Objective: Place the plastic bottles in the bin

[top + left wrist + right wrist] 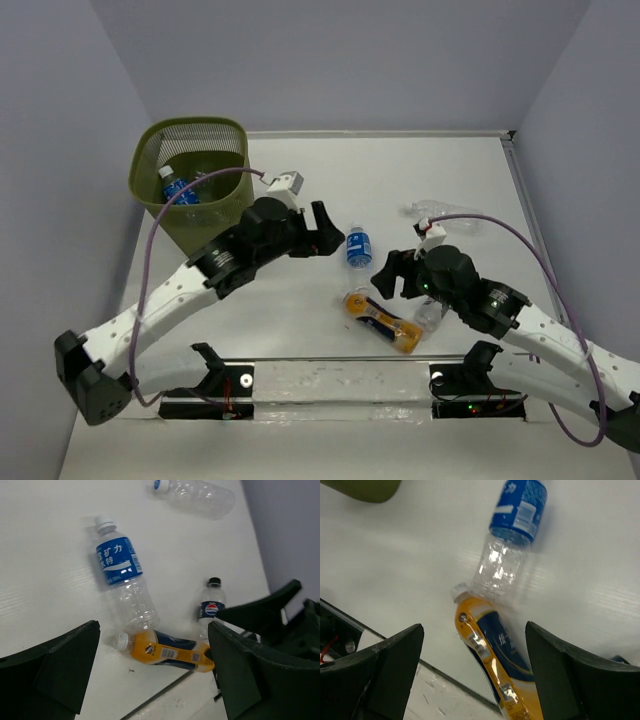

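Observation:
I should move my left gripper down and to the right in the top view, onto the blue label of the bottle on the table. The bottle is below my gripper on that side.
The olive-green mesh bin [190,180] stands at the far left with a blue-labelled bottle [178,188] inside. On the table lie a blue-labelled bottle [356,246], an orange-yellow bottle [383,320], a small dark-capped bottle [430,315] and a plain clear bottle [445,212]. My left gripper [325,230] is open and empty, just left of the blue-labelled bottle [120,575]. My right gripper [392,272] is open and empty above the orange-yellow bottle [495,665], whose cap touches the blue-labelled bottle [512,525].
The table's near edge with a dark seam [445,680] runs just beside the orange-yellow bottle. Grey walls enclose the table at the back and on both sides. The left wrist view shows the right arm's gripper [270,615] close to the small bottle [211,607].

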